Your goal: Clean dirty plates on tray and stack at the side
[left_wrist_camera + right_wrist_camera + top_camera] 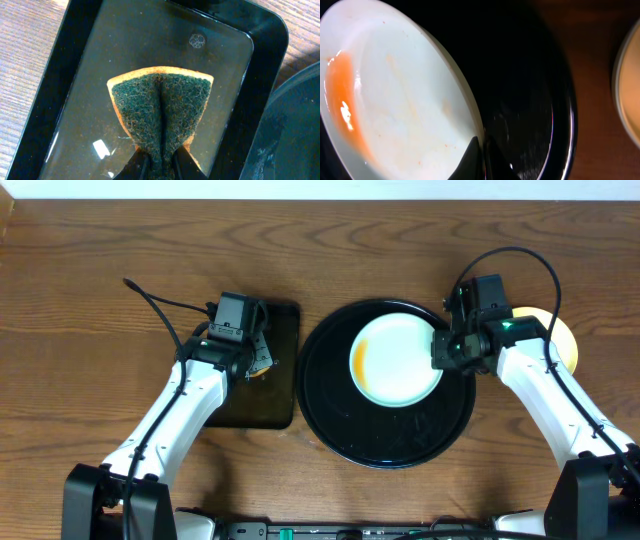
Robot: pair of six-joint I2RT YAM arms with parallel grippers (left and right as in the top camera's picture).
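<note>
My left gripper is directly above the wet bottom of the small rectangular tray [275, 405], which lies open. Next it needs to move down toward it and release the folded green sponge there.
A pale mint-blue dirty plate [397, 360] [395, 100] with an orange-brown smear on its left side lies in the round black tray [345, 425] [535, 90]. My right gripper [447, 350] [481, 160] is shut on the plate's right rim. A pale yellow plate [560, 335] [630, 85] sits on the table right of the tray, partly hidden by my right arm. My left gripper [255, 360] [161, 162] is shut on a folded green-and-yellow sponge [161, 107] over the small rectangular tray [275, 405] [75, 60]. A third plate is not in view.
The rectangular black tray holds a thin film of murky water and lies just left of the round tray. Cables trail from both arms over the wooden table [100, 280].
</note>
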